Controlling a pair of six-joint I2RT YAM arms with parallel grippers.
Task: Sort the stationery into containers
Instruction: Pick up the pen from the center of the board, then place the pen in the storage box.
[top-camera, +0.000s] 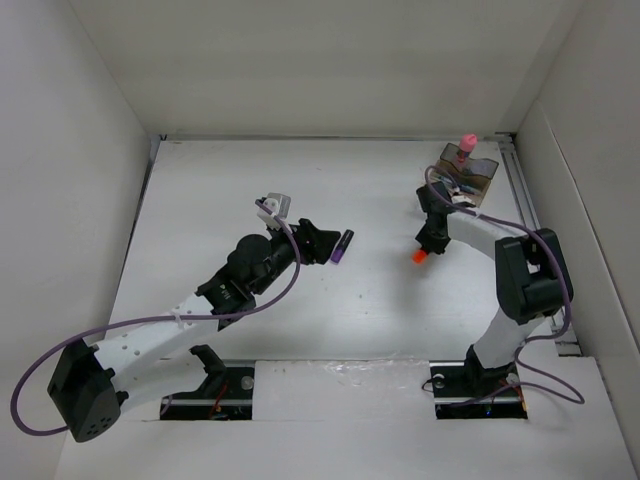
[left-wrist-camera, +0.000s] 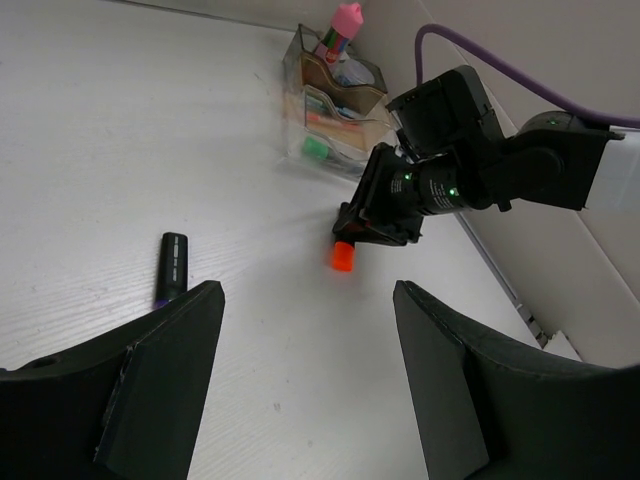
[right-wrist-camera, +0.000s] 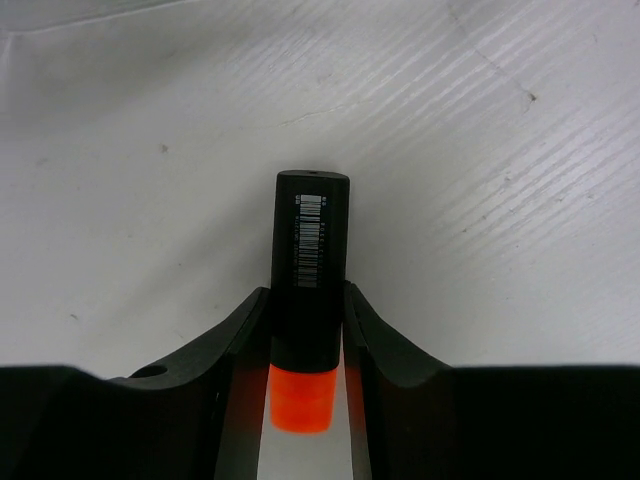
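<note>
My right gripper will next carry the marker outward, turning on the way, over the organiser's near section and release it there, because a green-tipped item is already inside.
My right gripper (top-camera: 432, 238) is shut on a short black marker with an orange tip (top-camera: 420, 256). In the right wrist view the marker (right-wrist-camera: 310, 250) stands between both fingers of the gripper (right-wrist-camera: 308, 300), above the white table. The smoky-brown organiser (top-camera: 470, 178) stands at the far right, just behind that gripper, and holds a pink-capped bottle (top-camera: 466, 140). My left gripper (top-camera: 322, 240) is open and empty. A short black marker with a purple end (top-camera: 343, 246) lies just to its right. The left wrist view shows this marker (left-wrist-camera: 172, 268), the orange tip (left-wrist-camera: 343, 257), the organiser (left-wrist-camera: 335, 105) and open fingers (left-wrist-camera: 160, 390).
White walls close in the table on the left, back and right. A metal rail (top-camera: 525, 200) runs along the right wall beside the organiser. A green-tipped item (left-wrist-camera: 316, 148) and other pieces sit inside the organiser's compartments. A purple cable (top-camera: 290, 275) loops along the left arm.
</note>
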